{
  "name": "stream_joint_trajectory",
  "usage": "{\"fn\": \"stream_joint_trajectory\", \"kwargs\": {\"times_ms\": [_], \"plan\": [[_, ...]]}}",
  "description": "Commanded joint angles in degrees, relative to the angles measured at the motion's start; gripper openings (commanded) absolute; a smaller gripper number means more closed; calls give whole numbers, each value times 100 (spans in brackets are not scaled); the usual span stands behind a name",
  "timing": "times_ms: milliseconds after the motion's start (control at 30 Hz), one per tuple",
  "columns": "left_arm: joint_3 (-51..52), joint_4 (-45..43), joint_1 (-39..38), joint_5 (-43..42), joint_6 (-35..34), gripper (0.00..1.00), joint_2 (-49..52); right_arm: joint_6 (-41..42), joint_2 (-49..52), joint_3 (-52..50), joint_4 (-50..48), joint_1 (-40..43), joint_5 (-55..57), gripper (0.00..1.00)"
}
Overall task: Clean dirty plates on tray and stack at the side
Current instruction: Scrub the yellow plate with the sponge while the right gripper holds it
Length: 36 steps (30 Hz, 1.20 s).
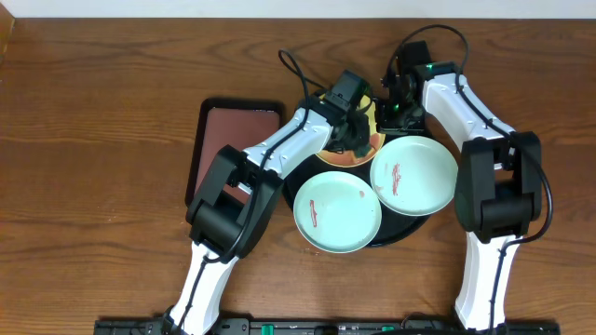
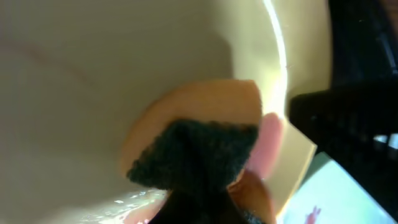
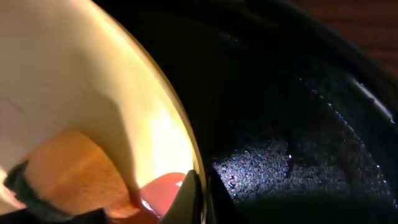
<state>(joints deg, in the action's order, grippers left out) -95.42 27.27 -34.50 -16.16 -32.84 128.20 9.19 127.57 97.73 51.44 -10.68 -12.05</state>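
My left gripper will next rise off the yellow plate (image 1: 375,142), swing over the maroon tray (image 1: 240,131), which looks empty, and go down to release the sponge there.
The pale yellow plate (image 1: 375,142) lies at the back of the black round tray (image 1: 402,229), mostly under both grippers. My left gripper (image 1: 351,140) is shut on an orange sponge with a dark green pad (image 2: 199,146) and presses it on the yellow plate (image 2: 93,74). My right gripper (image 3: 200,194) is shut on the yellow plate's rim (image 3: 180,124), beside a reddish smear (image 3: 163,186). Two mint-blue plates with red smears lie on the tray, one at the front (image 1: 337,211) and one at the right (image 1: 414,174).
A rectangular maroon tray with a black rim (image 1: 237,130) lies left of the round tray, partly under the left arm. Bare wooden table surrounds both trays. Cables run behind the grippers at the back.
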Motion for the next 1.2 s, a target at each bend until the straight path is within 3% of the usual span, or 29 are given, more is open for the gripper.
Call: {"fn": "stream_joint_trajectory", "kwargs": {"times_ms": [0,267,533,833,1167], "plan": [[59,166,332,717,356,7,116,22,109,-46,26,57,151,1],[7,26,680,2798,1838,7,114,22,109,-46,48,57,151,1],[4,-385,678,4072,3091,7,114,66,109,-46,66,57,151,1],[-166,-601,426,5143,3711,7,37,151,107,-46,85,57,153,1],[-166,-529,289,5141,3705,7,-208,149,109,-46,332,101,245,1]]}}
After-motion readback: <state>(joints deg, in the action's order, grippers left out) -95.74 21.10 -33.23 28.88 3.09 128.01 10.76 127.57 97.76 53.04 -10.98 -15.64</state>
